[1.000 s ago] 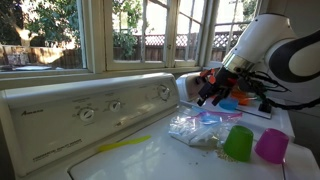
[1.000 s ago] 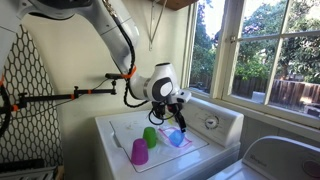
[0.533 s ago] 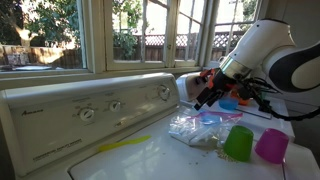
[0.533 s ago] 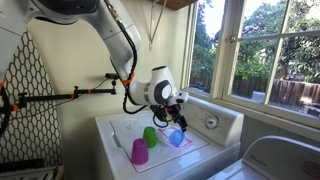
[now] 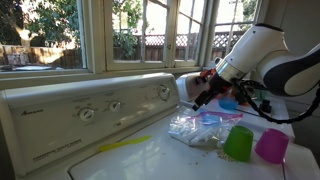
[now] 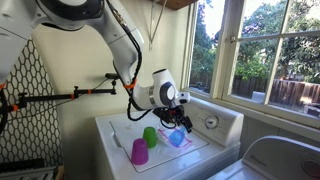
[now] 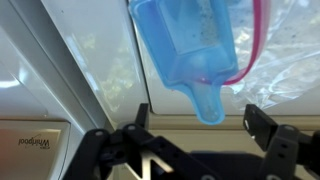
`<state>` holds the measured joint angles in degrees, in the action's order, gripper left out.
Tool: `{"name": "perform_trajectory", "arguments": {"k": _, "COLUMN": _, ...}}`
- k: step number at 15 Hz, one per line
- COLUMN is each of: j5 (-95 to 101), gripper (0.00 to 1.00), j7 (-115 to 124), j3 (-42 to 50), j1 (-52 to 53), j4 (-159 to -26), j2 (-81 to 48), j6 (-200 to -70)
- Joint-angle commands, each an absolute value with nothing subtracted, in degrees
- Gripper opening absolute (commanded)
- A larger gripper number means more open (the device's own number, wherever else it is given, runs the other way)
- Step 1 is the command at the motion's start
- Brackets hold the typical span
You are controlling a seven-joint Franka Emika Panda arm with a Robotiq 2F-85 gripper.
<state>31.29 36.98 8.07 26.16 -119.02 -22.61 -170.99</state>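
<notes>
My gripper's open fingers already have the handle's tip pointing between them. Next I will go slightly lower, close my gripper on the blue scoop's handle, and then lift it.
My gripper is open and empty. It hovers just above the handle of a blue plastic scoop that lies on a clear zip bag with a pink seal. In both exterior views the gripper hangs over the white washer top, close to the control panel, with the blue scoop and the clear bag below it. The tip of the scoop's handle is between the open fingers.
A green cup and a purple cup stand upside down on the washer lid. The control panel with knobs runs along the back. A second machine stands beside it. Windows are behind.
The gripper has shifted slightly toward the control panel and lower over the scoop's handle. The scoop, bag and cups have not moved.
</notes>
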Motion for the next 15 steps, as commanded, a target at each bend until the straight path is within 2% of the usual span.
{"name": "perform_trajectory", "arguments": {"k": 1, "j5": 33.5, "gripper": 0.7, "j7": 38.5, "j3": 10.4, "j1": 28.3, "j4": -117.2, "j2": -25.2, "j6": -172.0}}
{"name": "perform_trajectory", "arguments": {"k": 9, "j5": 32.3, "gripper": 0.06, "j7": 37.3, "j3": 9.3, "j1": 28.6, "j4": -118.1, "j2": -24.5, "j6": -172.3}}
{"name": "perform_trajectory", "arguments": {"k": 10, "j5": 32.4, "gripper": 0.02, "j7": 37.2, "j3": 9.2, "j1": 28.7, "j4": -118.4, "j2": -23.9, "j6": -172.6}}
{"name": "perform_trajectory", "arguments": {"k": 11, "j5": 32.8, "gripper": 0.05, "j7": 37.3, "j3": 9.3, "j1": 29.1, "j4": -119.1, "j2": -22.8, "j6": -173.3}}
{"name": "perform_trajectory", "arguments": {"k": 15, "j5": 36.7, "gripper": 0.06, "j7": 39.0, "j3": 12.9, "j1": 33.2, "j4": -119.5, "j2": -19.9, "j6": -176.2}}
